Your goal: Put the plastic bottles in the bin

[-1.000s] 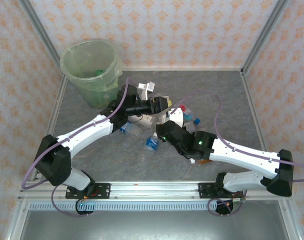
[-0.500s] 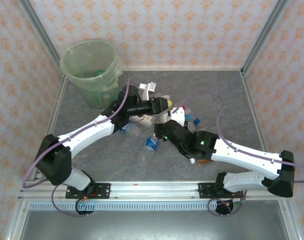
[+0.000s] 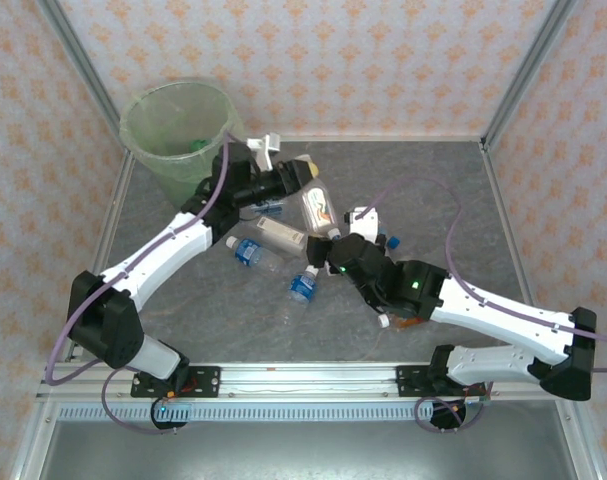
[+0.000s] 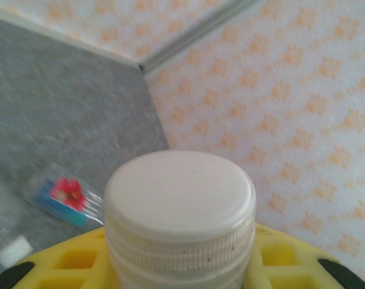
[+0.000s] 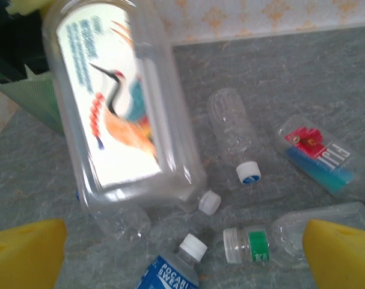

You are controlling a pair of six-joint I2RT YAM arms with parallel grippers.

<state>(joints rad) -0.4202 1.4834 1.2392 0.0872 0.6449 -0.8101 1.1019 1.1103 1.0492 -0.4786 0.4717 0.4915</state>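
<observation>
The bin's opening [image 3: 175, 122] lies beside my left gripper, away from my right gripper. My left gripper swings the bottle over it next and releases the bottle's neck.
My left gripper [image 3: 305, 175] is shut on the neck of a clear square bottle with a crane label [image 3: 318, 206], which hangs above the table to the right of the bin [image 3: 178, 125]. In the left wrist view its white cap [image 4: 180, 198] sits between the yellow fingers [image 4: 68, 265]. My right gripper [image 3: 349, 236] stands open just below that bottle, with nothing between its fingers [image 5: 341, 253]. Under it lie several plastic bottles: a blue-labelled one [image 5: 170, 274], a green-banded one [image 5: 278, 241], a clear one [image 5: 233, 129] and a red-flower one [image 5: 317, 153]. The crane bottle [image 5: 119, 102] looms at the upper left.
More bottles lie mid-table, one with a blue cap [image 3: 247, 250] and one with a blue label [image 3: 302, 286]. An orange piece [image 3: 408, 322] pokes out under the right arm. Metal frame posts and patterned walls enclose the table; the bin holds something green [image 3: 195, 146].
The left arm has swung back and left toward the bin, carrying the crane bottle up. The right gripper's jaws have spread wide and it stays near the bottle pile.
</observation>
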